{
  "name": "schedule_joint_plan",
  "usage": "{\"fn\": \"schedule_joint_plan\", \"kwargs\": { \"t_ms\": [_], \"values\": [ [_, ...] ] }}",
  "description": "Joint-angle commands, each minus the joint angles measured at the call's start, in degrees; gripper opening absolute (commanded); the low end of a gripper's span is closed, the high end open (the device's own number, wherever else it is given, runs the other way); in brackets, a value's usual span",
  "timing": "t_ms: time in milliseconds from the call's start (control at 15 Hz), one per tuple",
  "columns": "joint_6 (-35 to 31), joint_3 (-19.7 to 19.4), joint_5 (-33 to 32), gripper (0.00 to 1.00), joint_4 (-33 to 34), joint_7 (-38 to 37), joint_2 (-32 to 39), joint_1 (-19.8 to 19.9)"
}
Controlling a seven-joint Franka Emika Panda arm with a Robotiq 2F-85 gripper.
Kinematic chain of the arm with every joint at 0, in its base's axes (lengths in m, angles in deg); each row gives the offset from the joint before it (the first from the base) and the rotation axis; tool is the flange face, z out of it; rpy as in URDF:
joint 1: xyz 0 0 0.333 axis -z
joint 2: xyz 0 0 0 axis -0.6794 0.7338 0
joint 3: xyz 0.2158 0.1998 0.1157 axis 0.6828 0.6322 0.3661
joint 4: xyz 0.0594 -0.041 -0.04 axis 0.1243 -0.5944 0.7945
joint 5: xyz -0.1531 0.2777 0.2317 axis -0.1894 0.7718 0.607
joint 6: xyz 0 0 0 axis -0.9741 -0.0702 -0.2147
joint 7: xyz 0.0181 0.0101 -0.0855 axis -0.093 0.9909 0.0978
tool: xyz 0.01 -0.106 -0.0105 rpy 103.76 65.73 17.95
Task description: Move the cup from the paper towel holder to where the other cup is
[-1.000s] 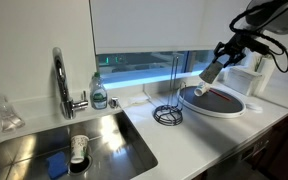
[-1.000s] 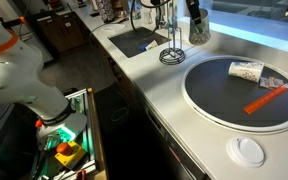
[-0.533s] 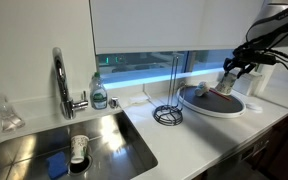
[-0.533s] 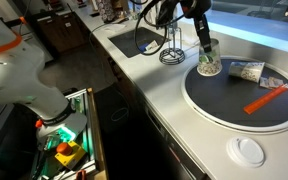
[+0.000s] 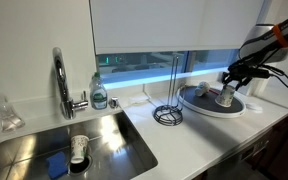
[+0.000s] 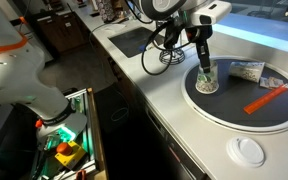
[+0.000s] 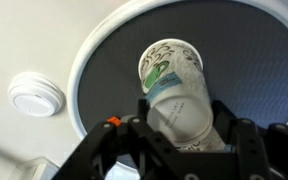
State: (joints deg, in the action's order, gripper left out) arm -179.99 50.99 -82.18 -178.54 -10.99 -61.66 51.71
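Observation:
The other cup is on the far part of the round dark tray. So my gripper needs to lower the cup a little down onto the tray too next, and open to let it go.
My gripper is shut on the cup, a small pale tumbler, and holds it upside down at the near-left part of the round dark tray. In the wrist view the cup sits between the two fingers of the gripper, mouth away from the camera. I cannot tell if its rim touches the tray. The other cup lies on its side on the tray's far part. The paper towel holder, a dark wire stand, is bare on the counter left of the tray; it also shows behind the arm.
An orange-red stick lies on the tray. A white round lid sits on the counter beside the tray. A sink with a patterned cup, a chrome tap and a soap bottle lie further along the counter.
My gripper has carried the cup away from the paper towel holder, straightened it mouth down and lowered it onto or just above the dark tray.

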Motion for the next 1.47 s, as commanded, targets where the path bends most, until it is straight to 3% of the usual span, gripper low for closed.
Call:
{"fn": "schedule_joint_plan", "kwargs": {
  "t_ms": [0,67,133,267,400,1400],
  "values": [
    [-1.1,-1.3,0.3,0.4,1.3,-0.4,2.9,-0.9],
    [-1.1,-1.5,0.2,0.55,1.5,-0.6,3.4,-1.1],
    [-1.1,-1.6,0.3,0.9,1.7,-0.7,3.7,-1.2],
    [-0.8,-1.8,0.4,0.92,1.7,-0.8,3.4,-1.4],
    [-0.7,-2.1,0.0,1.0,1.5,-1.1,2.8,-1.7],
    [1.0,-1.3,-1.4,1.0,-2.0,-5.1,-8.2,-1.9]
  ]
}}
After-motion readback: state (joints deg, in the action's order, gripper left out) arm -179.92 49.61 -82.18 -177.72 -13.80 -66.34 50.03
